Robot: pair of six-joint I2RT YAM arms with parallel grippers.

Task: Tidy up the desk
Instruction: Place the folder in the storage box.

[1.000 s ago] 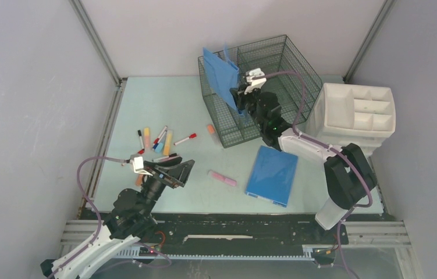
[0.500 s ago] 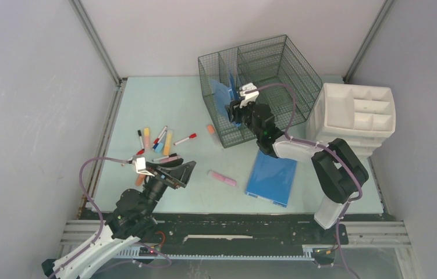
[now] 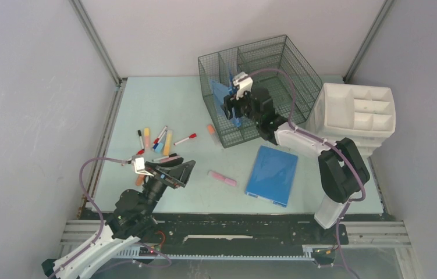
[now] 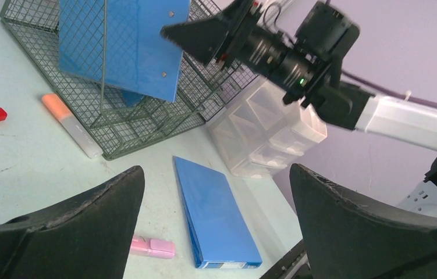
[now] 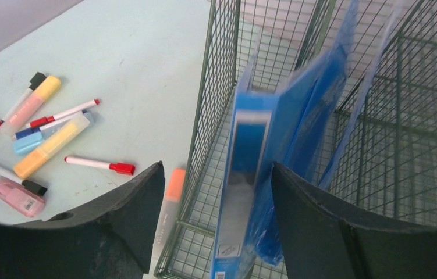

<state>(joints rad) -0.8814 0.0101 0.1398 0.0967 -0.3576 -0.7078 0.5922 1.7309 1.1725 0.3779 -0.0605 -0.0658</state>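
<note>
The robot's right gripper will next move outward onto the standing blue binder's top edge (image 3: 226, 92) (image 5: 256, 100), which is outward of its open fingers, and close, because the fingers are already on both sides of the spine.
The pale mint-green desk (image 3: 163, 99) carries a green wire basket (image 3: 274, 70) at the back. A blue binder (image 5: 240, 192) stands on end in the basket's left compartment, leaning on a thin blue folder (image 5: 344, 104). My right gripper (image 3: 232, 108) hangs open over that binder, its fingers (image 5: 128, 221) apart on either side of the spine and gripping nothing. A second blue binder (image 3: 272, 174) lies flat in front of the basket. My left gripper (image 3: 176, 172) is open and empty near the front left, with that flat binder (image 4: 216, 215) beyond it.
Several markers and highlighters (image 3: 157, 139) lie scattered at the left. An orange highlighter (image 3: 210, 129) rests against the basket's front corner, and a pink highlighter (image 3: 223, 178) lies near the flat binder. A white drawer organizer (image 3: 355, 113) stands at the right.
The right gripper lowered the tilted blue binder into the basket and opened, letting go of it. The left arm stayed still.
</note>
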